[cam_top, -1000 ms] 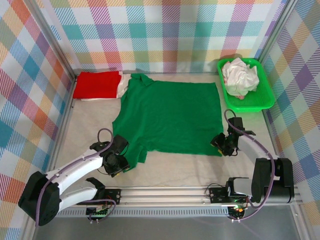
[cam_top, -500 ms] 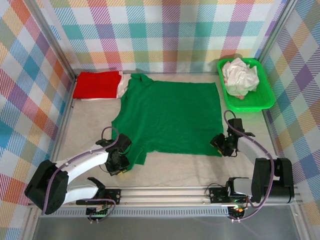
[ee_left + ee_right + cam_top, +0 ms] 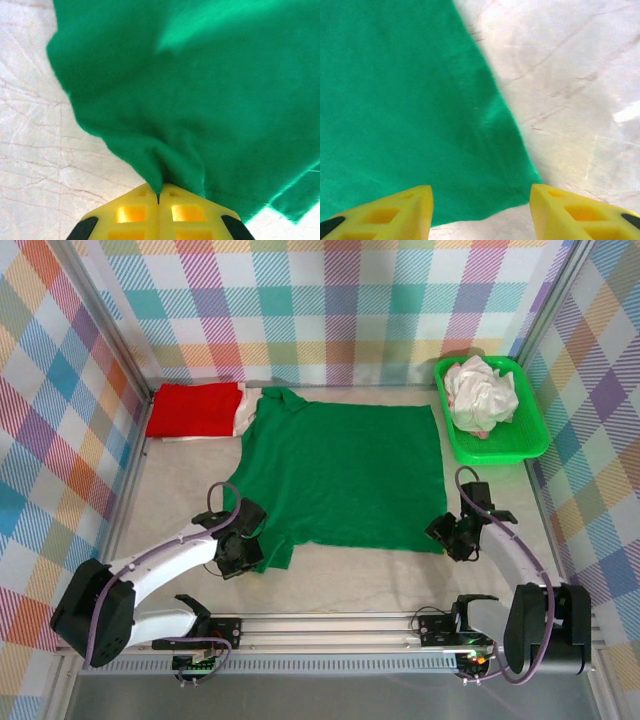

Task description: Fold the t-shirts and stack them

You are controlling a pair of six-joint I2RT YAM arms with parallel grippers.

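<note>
The near hem corner (image 3: 437,550) (image 3: 526,194) on the tray's side lies just below my right gripper, between its open fingers, so next I need to lower my right gripper, move it slightly back and close its fingers.
A dark green t-shirt (image 3: 340,472) lies spread flat across the middle of the table. My left gripper (image 3: 243,547) is shut on its near left sleeve; in the left wrist view the green cloth (image 3: 165,100) bunches into the closed yellow fingers (image 3: 130,215). My right gripper (image 3: 447,537) stands open over the shirt's near right corner (image 3: 520,192), with the yellow fingertips (image 3: 395,210) on either side of it and apart from the cloth. A folded red t-shirt (image 3: 195,408) lies at the back left, with white cloth (image 3: 243,415) at its right edge. A crumpled white t-shirt (image 3: 480,395) takes up part of the tray.
The bright green plastic tray (image 3: 525,445) stands at the back right against the checked wall. Checked walls enclose the table on three sides. Bare table surface (image 3: 170,490) lies left of the green shirt and along the near edge.
My left gripper has moved in onto the sleeve and shut on it. My right gripper has shifted slightly right and nearer, and its jaws have widened a little.
</note>
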